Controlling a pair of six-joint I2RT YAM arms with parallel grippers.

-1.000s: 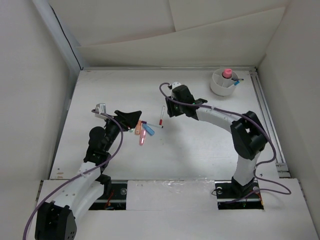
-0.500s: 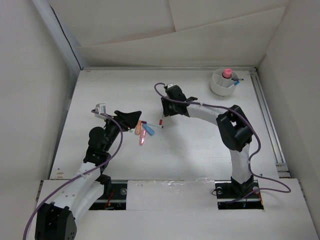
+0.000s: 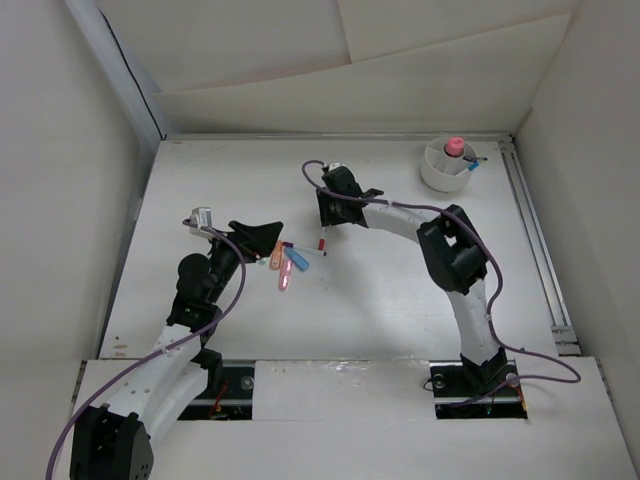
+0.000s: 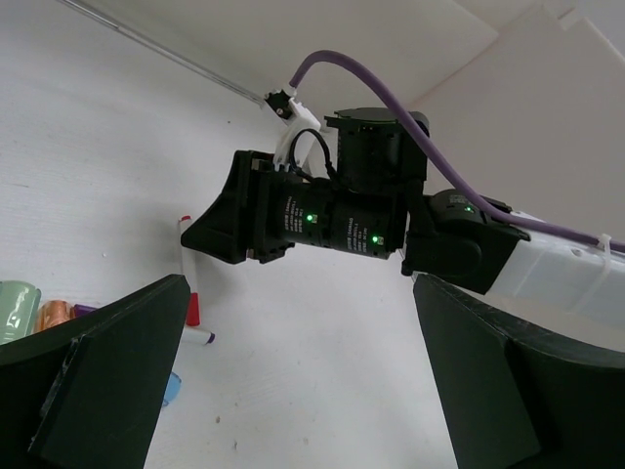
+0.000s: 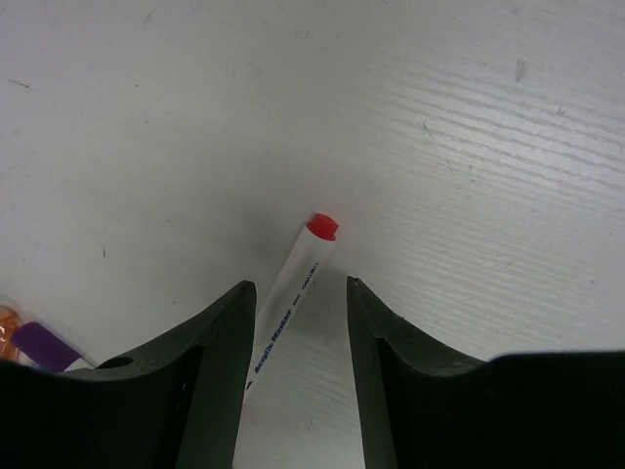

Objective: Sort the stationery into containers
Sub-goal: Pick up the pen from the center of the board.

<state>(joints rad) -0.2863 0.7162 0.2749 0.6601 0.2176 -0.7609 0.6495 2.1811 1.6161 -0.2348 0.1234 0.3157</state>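
Next, my right gripper will move outward along the white pen's body until its open fingertips straddle the white pen's red far end (image 5: pixel 320 231), then close, since that end lies just outward of them.
A white pen with a red end (image 5: pixel 291 288) lies on the table between my right gripper's (image 5: pixel 298 293) open fingers, touching neither that I can see. In the top view the right gripper (image 3: pixel 326 220) sits over this pen (image 3: pixel 322 241). Beside it lie a pen with a purple tip (image 3: pixel 305 250) and orange (image 3: pixel 276 257), blue (image 3: pixel 297 261) and pink (image 3: pixel 285 280) highlighters. My left gripper (image 3: pixel 268 238) is open and empty just left of that pile. The round white cup (image 3: pixel 440 176) at the back right holds a pink capped bottle (image 3: pixel 455 146).
White walls enclose the table on three sides. A metal rail (image 3: pixel 535 240) runs along the right edge. In the left wrist view the right gripper (image 4: pixel 244 220) hangs over the red-tipped pen (image 4: pixel 190 293), with a green highlighter (image 4: pixel 14 308) at the left edge.
The right arm has swung left and brought its open gripper down around the red-ended pen. The left arm and the pile have not moved.
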